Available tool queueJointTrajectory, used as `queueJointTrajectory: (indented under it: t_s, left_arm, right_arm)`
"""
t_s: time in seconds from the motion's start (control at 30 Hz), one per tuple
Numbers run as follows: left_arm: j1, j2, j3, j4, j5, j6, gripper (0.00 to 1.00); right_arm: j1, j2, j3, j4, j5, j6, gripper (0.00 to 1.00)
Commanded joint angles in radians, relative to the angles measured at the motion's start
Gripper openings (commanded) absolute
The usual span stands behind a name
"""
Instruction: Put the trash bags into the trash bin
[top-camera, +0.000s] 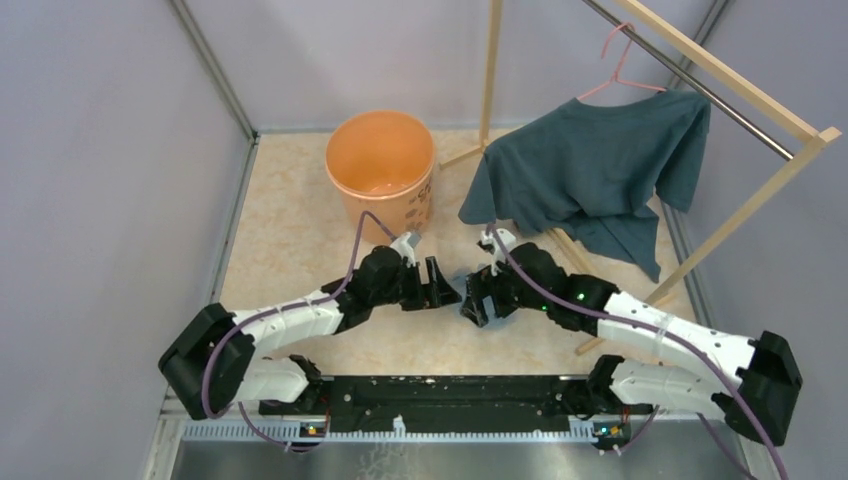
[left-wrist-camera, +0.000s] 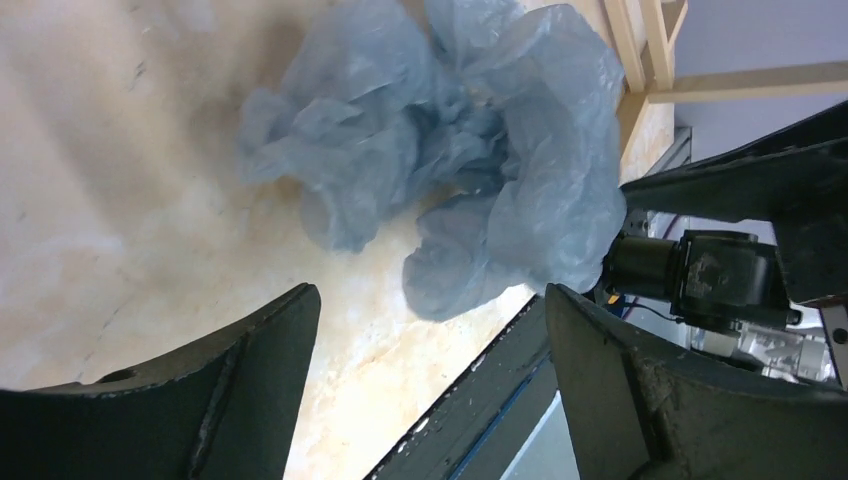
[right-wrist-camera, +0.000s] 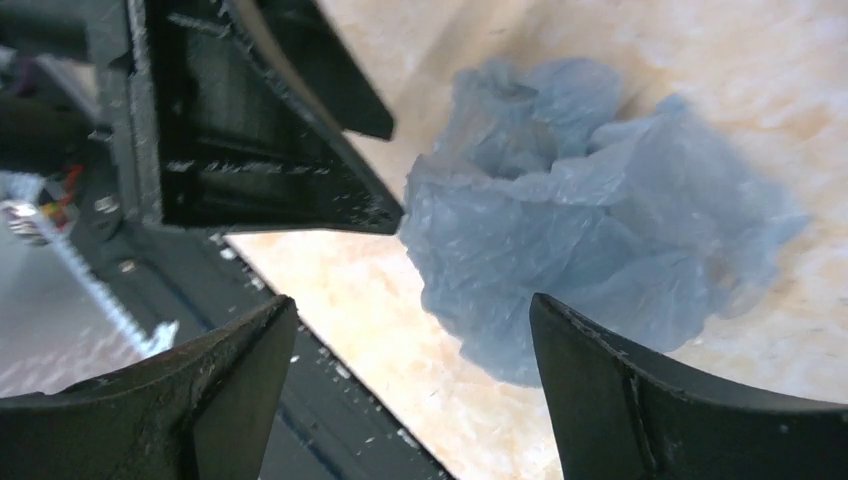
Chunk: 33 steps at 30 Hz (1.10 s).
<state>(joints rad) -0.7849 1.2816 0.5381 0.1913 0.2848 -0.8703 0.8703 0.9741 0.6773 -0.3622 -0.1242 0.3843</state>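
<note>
My left gripper should next move up and to the left, still open, because it's too early for it to close: the bag (top-camera: 461, 279) (left-wrist-camera: 449, 282) is still on the table, and my right gripper is at the bag and needs to lift it over first.
The pale blue trash bag (left-wrist-camera: 450, 150) lies crumpled on the beige floor, also seen in the right wrist view (right-wrist-camera: 590, 210). In the top view it is almost hidden between the two grippers. My left gripper (top-camera: 445, 285) is open and empty, its jaws (left-wrist-camera: 430, 295) just short of the bag. My right gripper (top-camera: 474, 298) faces it from the other side, open and empty, its right finger (right-wrist-camera: 620, 390) over the bag's near edge. The orange trash bin (top-camera: 380, 165) stands upright at the back, left of centre, apart from both grippers.
A dark teal T-shirt (top-camera: 590, 170) hangs on a pink hanger from a wooden rack (top-camera: 745, 95) at the back right. The rack's feet (top-camera: 570, 245) reach the floor near my right arm. Grey walls close both sides. The black base rail (top-camera: 450, 395) runs along the near edge.
</note>
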Motion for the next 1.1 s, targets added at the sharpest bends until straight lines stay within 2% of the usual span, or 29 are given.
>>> queueJointTrajectory:
  t_s: [0.0,0.13,0.2,0.23,0.27,0.3,0.33,0.37,0.57,0.73,0.87,0.9,0.97,1.03,1.07]
  left_arm:
    - [-0.004,-0.134,-0.092,0.059,-0.105,-0.069,0.91]
    - [-0.005,-0.302,-0.143,-0.073,-0.186,-0.077,0.98]
    - [-0.004,-0.368,-0.155,-0.145,-0.221,-0.077,0.98]
    - [-0.004,-0.394,-0.158,-0.176,-0.235,-0.081,0.99]
    - [-0.003,-0.420,-0.162,-0.212,-0.246,-0.084,0.99]
    - [-0.003,-0.442,-0.164,-0.242,-0.259,-0.088,0.98]
    - [-0.002,-0.467,-0.166,-0.267,-0.271,-0.094,0.98]
    - [-0.002,-0.489,-0.170,-0.283,-0.275,-0.100,0.98]
    - [-0.001,-0.592,-0.191,-0.255,-0.246,-0.149,0.99]
    - [-0.001,-0.540,-0.155,-0.199,-0.179,-0.149,0.98]
    - [0.002,-0.463,-0.116,-0.216,-0.187,-0.130,0.98]
    - [0.002,-0.451,-0.110,-0.220,-0.191,-0.134,0.96]
    - [0.002,-0.448,-0.103,-0.218,-0.201,-0.131,0.82]
    - [0.003,-0.472,-0.097,-0.233,-0.230,-0.123,0.57]
    - [0.003,-0.491,-0.092,-0.247,-0.251,-0.118,0.47]
  right_arm:
    - [0.134,0.117,0.125,-0.078,0.487,0.008,0.87]
    - [0.196,0.277,0.161,-0.094,0.686,0.026,0.88]
    - [0.199,0.313,0.161,-0.084,0.742,0.043,0.83]
    - [0.197,0.314,0.150,-0.049,0.741,0.026,0.77]
    - [0.197,0.308,0.138,-0.009,0.725,-0.002,0.66]
    - [0.197,0.297,0.126,0.029,0.702,-0.027,0.46]
    - [0.197,0.282,0.116,0.064,0.678,-0.058,0.20]
    - [0.196,0.261,0.103,0.098,0.647,-0.098,0.01]
    - [0.186,0.003,-0.043,0.379,0.245,-0.305,0.00]
    - [0.113,-0.076,-0.079,0.464,0.036,-0.267,0.00]
    - [0.097,-0.098,-0.092,0.508,-0.037,-0.232,0.00]
    - [0.093,-0.106,-0.100,0.515,-0.040,-0.224,0.00]
    - [0.079,-0.120,-0.111,0.518,-0.043,-0.211,0.00]
    - [0.063,-0.136,-0.122,0.505,-0.032,-0.195,0.00]
    - [0.050,-0.143,-0.129,0.496,-0.024,-0.185,0.00]
